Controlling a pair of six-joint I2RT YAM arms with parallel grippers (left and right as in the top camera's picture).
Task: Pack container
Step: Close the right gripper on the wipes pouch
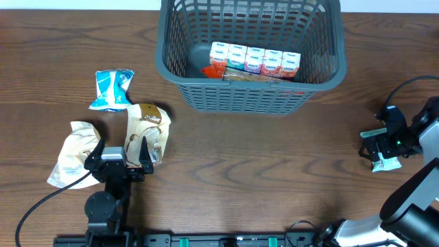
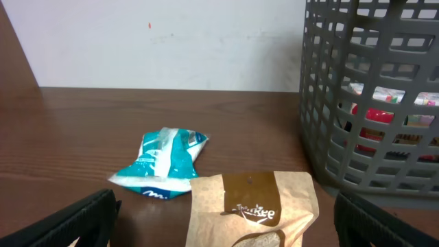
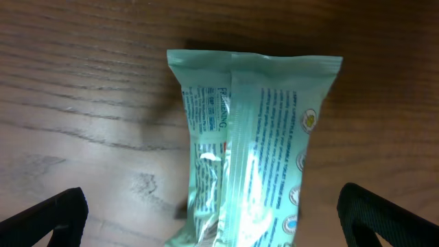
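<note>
My open right fingers have the pale green packet between them, with bare table on both sides. My right gripper should lower around its long edges [image 3: 244, 162] next and close.
The container, a dark grey lattice basket [image 1: 247, 96], stands at the back middle and shows at the right of the left wrist view [image 2: 357, 103]. It holds a row of small boxes [image 1: 255, 60] and a red packet [image 1: 213, 70]. My left gripper [image 1: 120, 152] [image 2: 223, 219] is open, with a brown paper bag [image 1: 148, 127] [image 2: 254, 206] lying ahead of its fingers. A blue packet [image 1: 112, 90] [image 2: 164, 161] lies beyond it. My right gripper [image 1: 378, 145] [image 3: 219, 213] is open over a pale green packet [image 1: 387, 163] [image 3: 254, 137] at the far right.
A crumpled beige bag [image 1: 72, 152] lies on the wooden table left of my left gripper. A pale wall [image 2: 171, 41] rises behind the table's far edge.
</note>
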